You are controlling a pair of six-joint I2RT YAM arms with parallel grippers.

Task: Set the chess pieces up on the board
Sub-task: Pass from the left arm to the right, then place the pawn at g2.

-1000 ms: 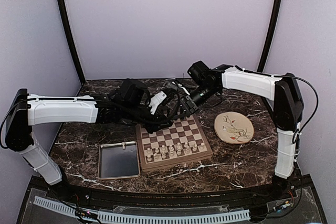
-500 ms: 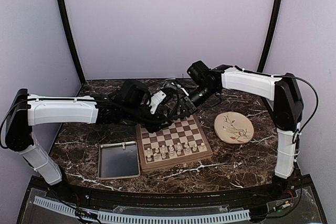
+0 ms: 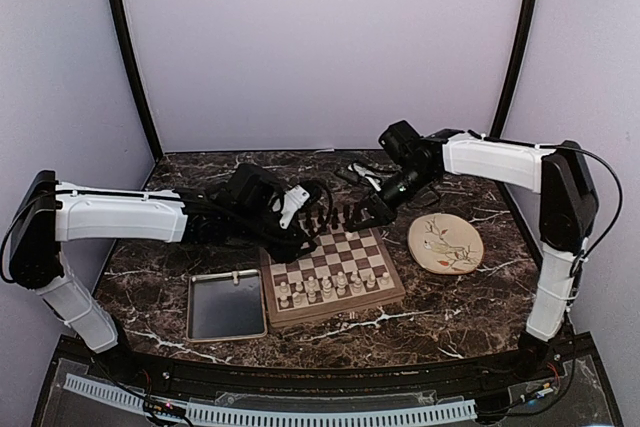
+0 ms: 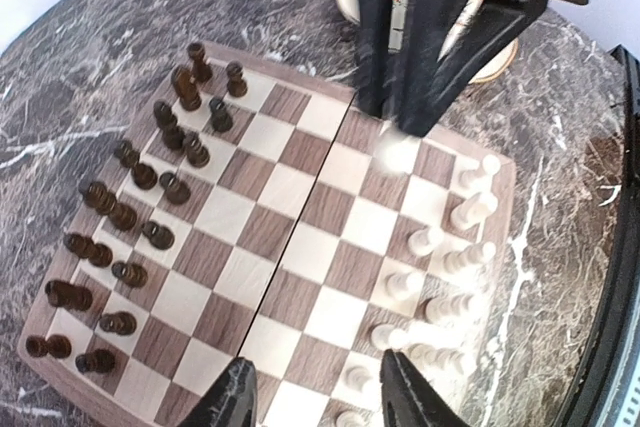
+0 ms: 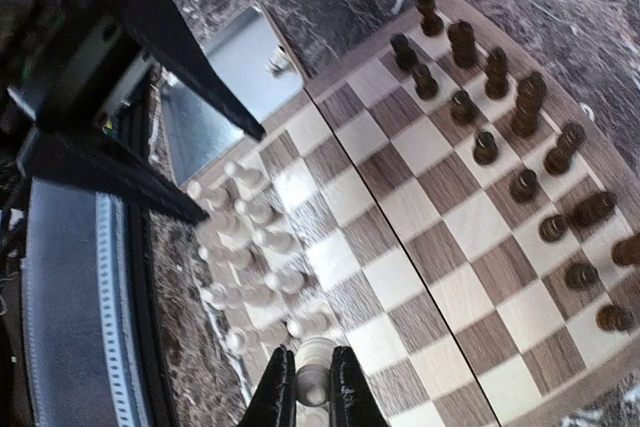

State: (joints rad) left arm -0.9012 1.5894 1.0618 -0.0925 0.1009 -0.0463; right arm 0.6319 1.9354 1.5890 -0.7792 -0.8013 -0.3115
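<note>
The front row of white pieces is unfilled toward the plate, so my right gripper should move down and back onto the square beside the last front-row white piece there.
The board (image 3: 345, 252) lies mid-table with dark chess pieces (image 3: 335, 219) along its far rows and white chess pieces (image 3: 325, 287) along its near rows. In the left wrist view the dark pieces (image 4: 150, 177) stand on the left and the white ones (image 4: 440, 267) on the right. My left gripper (image 4: 327, 397) hangs open over the board's left side, nothing between its fingers. My right gripper (image 5: 313, 394) is shut on a white chess piece (image 5: 315, 359), held above the board's white end. From above, the right gripper (image 3: 355, 214) sits over the board's far edge.
A grey metal tray (image 3: 227, 305) lies left of the board. A round floral plate (image 3: 445, 243) lies to its right. The right gripper's fingers (image 4: 400, 57) hang in front of the left wrist camera.
The two grippers were close together over the board's far edge and have drawn apart. The left jaws have opened. The right arm has pulled back to the right.
</note>
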